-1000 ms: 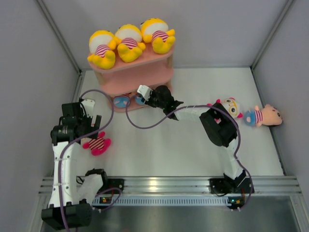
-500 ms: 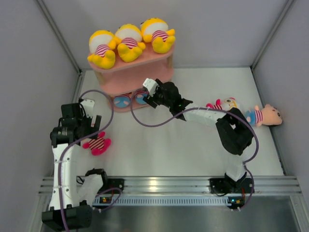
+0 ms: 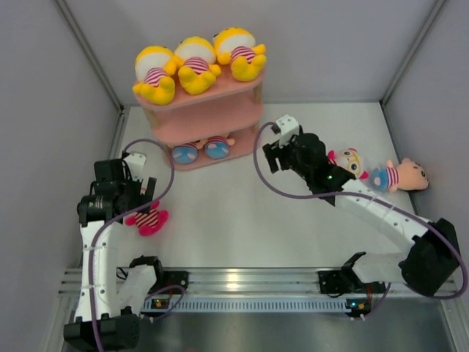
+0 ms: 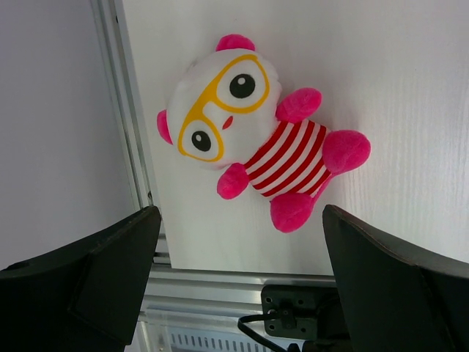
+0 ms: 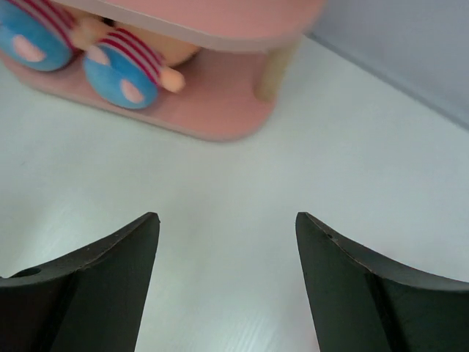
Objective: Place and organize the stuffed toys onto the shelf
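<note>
The blue-bottomed matches of the peach-faced toy lie on the lowest board, so my right gripper should first swing past the white-faced pink toy and down onto the peach-faced toy's striped shirt.
The pink shelf (image 3: 220,97) stands at the back, with three yellow stuffed toys (image 3: 194,62) lying on its top board. Two blue-bottomed toys (image 3: 216,149) lie on its lowest board, also seen in the right wrist view (image 5: 121,73). My right gripper (image 3: 272,155) is open and empty to the right of the shelf (image 5: 220,114), with only bare table between its fingers (image 5: 227,216). My left gripper (image 3: 139,194) hovers wide open above a pink-limbed toy in a striped shirt (image 4: 256,143) near the table's left edge, without touching it.
Two more toys lie at the right: a white-faced pink one (image 3: 350,161) beside my right forearm and a peach-faced one (image 3: 401,176) by the right wall. An aluminium rail (image 3: 249,279) runs along the near edge. Purple cables loop from both arms.
My right gripper let go of a blue-bottomed toy on the lowest board, opened, and drew back to the right of the shelf. The left arm barely moved.
</note>
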### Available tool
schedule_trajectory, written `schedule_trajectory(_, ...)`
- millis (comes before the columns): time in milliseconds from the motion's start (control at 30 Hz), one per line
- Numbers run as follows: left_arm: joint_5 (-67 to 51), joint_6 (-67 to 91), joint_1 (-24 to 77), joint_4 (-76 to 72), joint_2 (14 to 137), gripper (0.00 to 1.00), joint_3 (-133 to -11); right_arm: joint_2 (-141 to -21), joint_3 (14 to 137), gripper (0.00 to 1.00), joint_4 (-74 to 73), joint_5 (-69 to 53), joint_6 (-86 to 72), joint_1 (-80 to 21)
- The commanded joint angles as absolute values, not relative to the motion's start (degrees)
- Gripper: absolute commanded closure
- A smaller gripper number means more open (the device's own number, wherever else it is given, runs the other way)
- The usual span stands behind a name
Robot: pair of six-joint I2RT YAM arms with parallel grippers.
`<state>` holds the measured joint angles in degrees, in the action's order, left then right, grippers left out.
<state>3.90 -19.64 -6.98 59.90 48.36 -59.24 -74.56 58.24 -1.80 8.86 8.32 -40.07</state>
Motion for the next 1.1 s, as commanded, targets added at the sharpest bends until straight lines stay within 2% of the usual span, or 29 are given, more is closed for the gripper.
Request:
schedule_trajectory(0,2.2,-20.0,-6.6,58.3,46.7,0.01,-59.1,-68.4,54.3,0.25,-11.9,17.9,-7.1,-32.2)
schedule_trajectory(67,1.4,-19.6,-6.5,58.4,46.1,0.01,-59.1,-64.1,50.6,0.25,-13.0,15.9,-15.2,-21.2)
schedule_trajectory(100,1.1,-19.7,-6.6,58.4,45.9,0.01,-59.1,-62.7,48.9,0.25,-12.6,9.9,-17.9,-16.7)
schedule_trajectory(133,0.8,-19.9,-6.5,58.5,45.6,0.01,-59.0,-61.3,45.0,0.25,-10.0,6.1,-20.3,-6.5)
schedule_trajectory(167,0.9,-20.1,-6.5,58.7,45.3,0.01,-59.1,-59.0,42.9,0.26,-7.8,-0.5,-25.5,-0.9)
schedule_trajectory(200,0.8,-20.2,-6.5,58.7,45.0,0.01,-59.1,-58.1,40.9,0.27,-5.9,-3.8,-28.1,10.2)
schedule_trajectory(333,0.5,-20.3,-6.2,59.0,45.4,0.01,-59.3,-59.5,35.1,0.3,1.6,-6.9,-37.0,26.4)
schedule_trajectory(533,0.4,-20.2,-6.2,58.9,48.0,0.01,-61.5,-72.7,35.8,0.31,7.0,-2.7,-43.2,32.0)
schedule_trajectory(833,0.6,-18.8,-6.2,58.9,50.0,0.01,-64.0,-85.9,37.5,0.33,13.7,-3.2,-45.0,32.3)
schedule_trajectory(933,1.1,-18.6,-6.2,58.9,50.2,0.01,-64.2,-88.5,37.3,0.45,15.2,-3.9,-44.9,32.3)
schedule_trajectory(967,1.2,-18.5,-6.2,59.0,50.1,0.01,-64.3,-88.6,37.0,0.65,15.6,-4.0,-44.7,32.3)
schedule_trajectory(1033,1.6,-18.6,-6.2,59.0,50.1,0.01,-64.2,-87.7,36.3,0.86,16.3,-4.0,-43.8,32.3)
schedule_trajectory(1067,1.8,-18.7,-6.2,59.0,50.0,0.01,-64.2,-87.0,36.2,1.0,16.1,-3.3,-43.3,32.3)
